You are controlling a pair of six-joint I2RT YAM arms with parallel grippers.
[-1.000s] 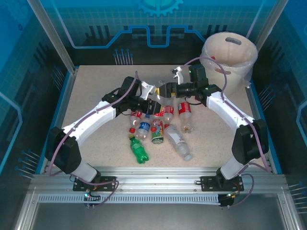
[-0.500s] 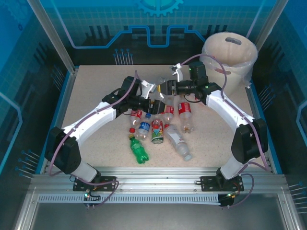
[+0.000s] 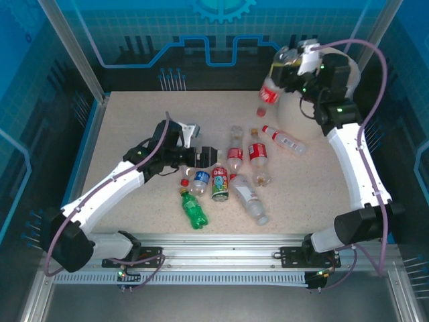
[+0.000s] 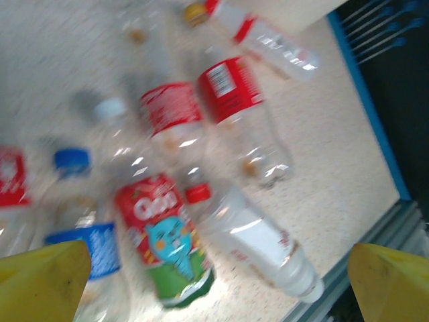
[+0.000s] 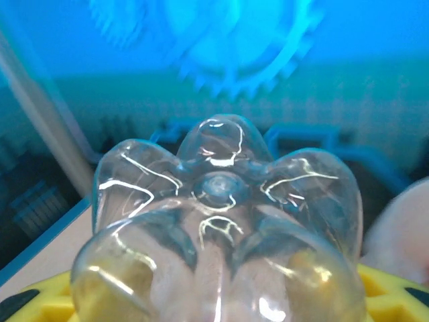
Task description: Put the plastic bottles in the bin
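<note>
The right gripper swings over the bin's opening beside it next and releases the red-labelled bottle, since the bottle hangs outside the bin's rim.
Several plastic bottles lie mid-table: a green one (image 3: 193,211), a blue-labelled one (image 3: 200,181), a colourful-labelled one (image 3: 220,184), a clear one (image 3: 249,199) and three red-labelled ones (image 3: 234,155). My left gripper (image 3: 199,155) hovers open just left of them. In its wrist view the yellow fingertips (image 4: 40,282) stand wide apart above the colourful bottle (image 4: 167,238) and the clear bottle (image 4: 258,245). My right gripper (image 3: 293,62) is raised beside the bin (image 3: 293,113), shut on a red-labelled bottle (image 3: 269,94) hanging cap-down. That bottle's clear base (image 5: 221,215) sits between the yellow fingers.
Another bottle (image 3: 285,139) lies on the table at the foot of the bin. The right arm hides most of the bin's mouth. Blue walls and metal posts close in the table. Open tabletop lies to the far left and back.
Both grippers met at one bottle over the pile. The left one opened and drew back left. The right one closed on the bottle and lifted it up to the bin.
</note>
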